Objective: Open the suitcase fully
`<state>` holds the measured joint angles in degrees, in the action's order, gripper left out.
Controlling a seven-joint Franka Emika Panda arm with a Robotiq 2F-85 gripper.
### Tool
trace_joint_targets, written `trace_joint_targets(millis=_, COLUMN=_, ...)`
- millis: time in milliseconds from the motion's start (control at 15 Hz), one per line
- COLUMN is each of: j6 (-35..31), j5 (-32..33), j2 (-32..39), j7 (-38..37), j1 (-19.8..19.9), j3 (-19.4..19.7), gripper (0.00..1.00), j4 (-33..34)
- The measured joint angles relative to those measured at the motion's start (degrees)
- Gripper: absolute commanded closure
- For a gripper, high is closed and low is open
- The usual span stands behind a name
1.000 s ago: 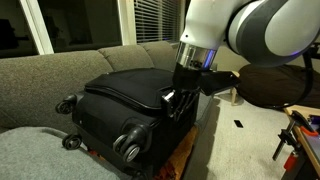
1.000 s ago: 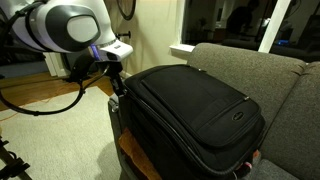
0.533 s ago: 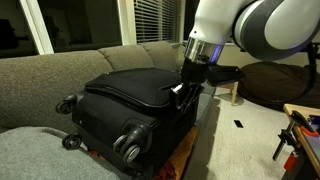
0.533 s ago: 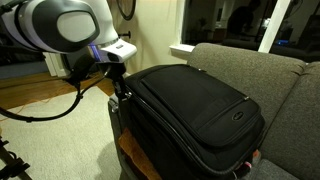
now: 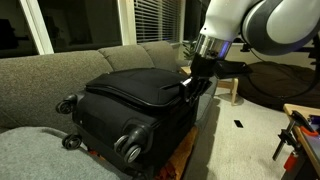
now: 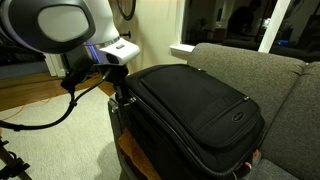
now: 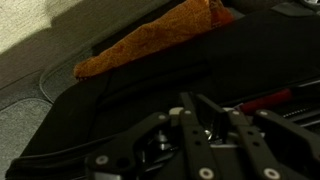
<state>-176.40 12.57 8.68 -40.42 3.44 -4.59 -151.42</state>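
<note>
The suitcase's lid still lies down, so my gripper next needs to pull the zipper pull along the suitcase's side edge point(image 6: 162, 120) above the orange-brown support, away from the wheels, and let it go.
The large black suitcase point(image 5: 125, 100) lies flat with its wheels point(image 5: 130, 145) toward the camera, its lid down; it also shows in an exterior view point(image 6: 200, 105). My gripper point(image 5: 193, 88) is at the suitcase's corner edge away from the sofa back, also seen in an exterior view point(image 6: 122, 93). In the wrist view the fingers point(image 7: 207, 118) are pressed close together over the black fabric point(image 7: 120, 95), with a small shiny metal piece, seemingly the zipper pull, between them.
A grey sofa point(image 5: 60, 65) sits behind the suitcase. A dark brown beanbag point(image 5: 275, 88) and a small wooden stool point(image 5: 236, 92) are on the floor beyond. An orange-brown support point(image 5: 185, 155) shows under the suitcase. A stand point(image 5: 298, 140) is at the edge.
My gripper has moved steadily along the suitcase's edge toward its far corner, rising slightly. The suitcase itself has not shifted.
</note>
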Motion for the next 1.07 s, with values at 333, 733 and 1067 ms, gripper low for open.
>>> trace_joint_targets(millis=333, j6=-2.61, j5=-0.64, j2=-0.73, j7=0.18, j1=1.59, j3=-0.05, gripper=0.93, j4=-2.14)
trace_joint_targets(millis=733, j6=-3.95, j5=-3.16, j2=-0.75, j7=1.83, j1=3.38, j3=0.08, gripper=0.93, j4=-3.01)
trace_joint_targets(millis=1067, j6=-5.13, j5=-15.79, j2=-0.95, j7=12.18, j1=3.61, j3=0.17, gripper=0.93, j4=-4.2)
